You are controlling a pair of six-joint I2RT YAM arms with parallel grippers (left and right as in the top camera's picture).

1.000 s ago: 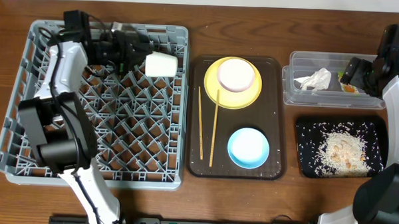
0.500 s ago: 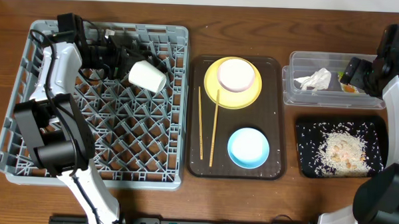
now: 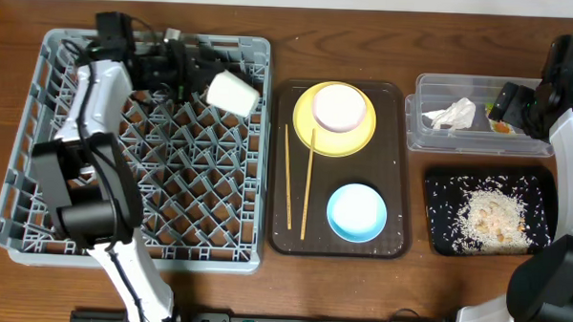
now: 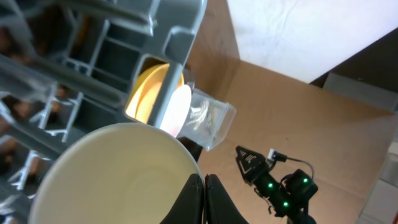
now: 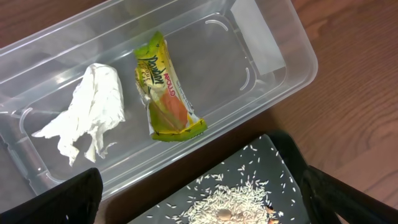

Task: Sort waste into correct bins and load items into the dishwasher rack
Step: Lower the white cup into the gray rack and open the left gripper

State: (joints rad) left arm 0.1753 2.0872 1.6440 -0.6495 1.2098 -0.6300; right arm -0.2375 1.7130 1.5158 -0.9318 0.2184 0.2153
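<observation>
The left gripper should next lower almost straight down over the rack's empty wires, because the small white cup still hangs tilted above them, close to the rack's side rim.
My left gripper is shut on the rim of the small white cup, which hangs tilted over the far right part of the grey dishwasher rack. In the left wrist view the cup fills the lower left, with the fingers pinched on its rim. My right gripper stands open above the clear tub and the black tray. The tub holds the napkin and the wrapper. Rice lies in the black tray.
A dark brown serving tray sits between the rack and the bins. On it are a yellow plate with a pink bowl, a light blue bowl and two chopsticks.
The left gripper dipped left and down into the rack with the cup, then came back up and to the right. The right arm has stayed still.
</observation>
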